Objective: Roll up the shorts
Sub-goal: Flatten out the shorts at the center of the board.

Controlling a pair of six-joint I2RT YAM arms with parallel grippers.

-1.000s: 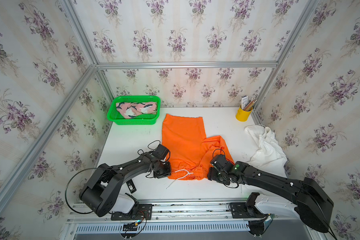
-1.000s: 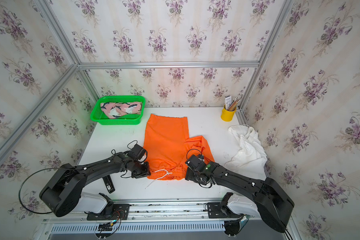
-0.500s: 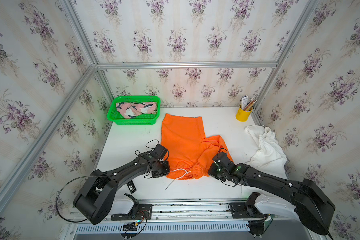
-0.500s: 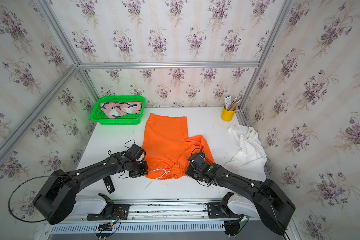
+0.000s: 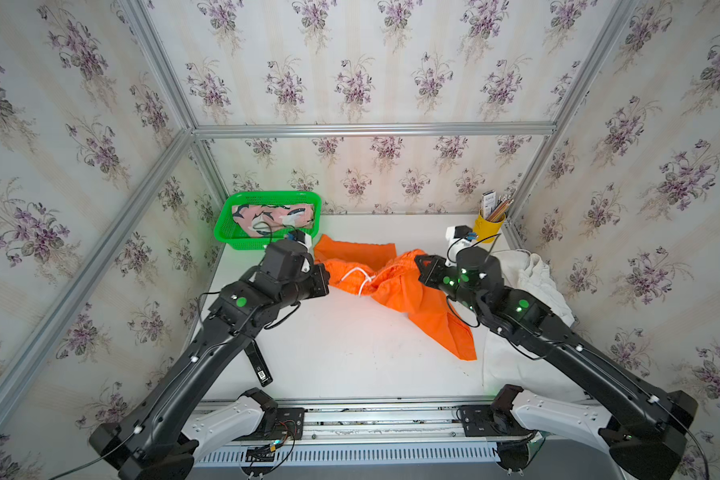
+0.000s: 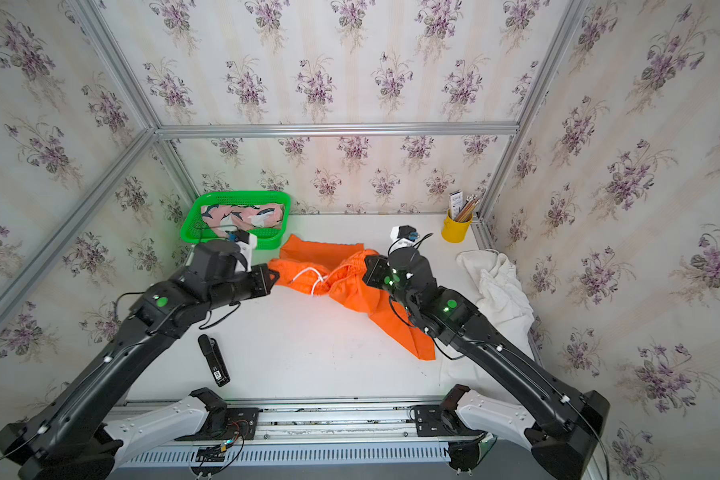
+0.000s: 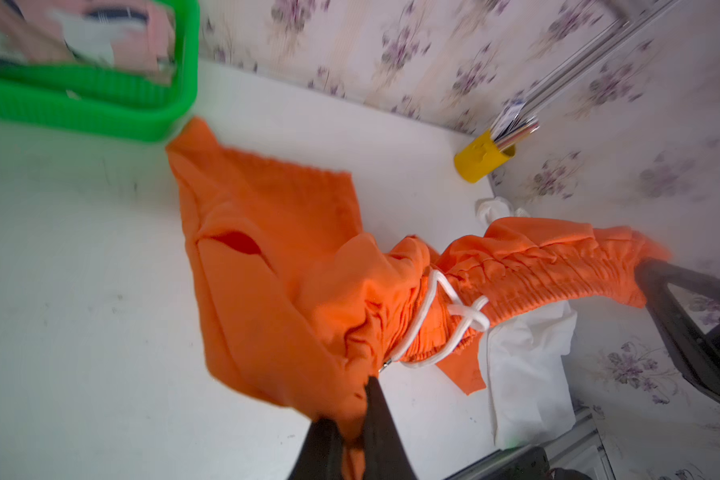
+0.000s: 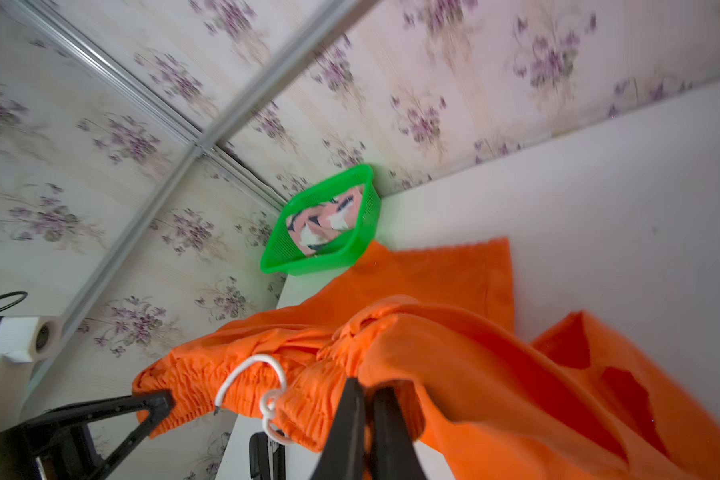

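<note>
My left gripper rises next, then sweeps across and down to release the waistband near the middle of the table, with the legs spreading out to the left.
The orange shorts hang by their gathered waistband between my two grippers, above the table's middle. The white drawstring dangles, and the legs trail on the table towards the back and the front right. My left gripper is shut on one waistband end. At the other end, my right gripper is shut on the cloth. The pink printed shorts lie in the green basket. Against the right wall, the white shorts lie crumpled behind my right arm.
A yellow cup with pencils stands in the back right corner. A black marker-like object lies near the front left, beside my left arm. The table's front edge borders a metal rail.
The right gripper has shut on the waistband. Both grippers have lifted the waistband from the front of the table and carried it up and backwards, so the orange shorts now hang between them.
</note>
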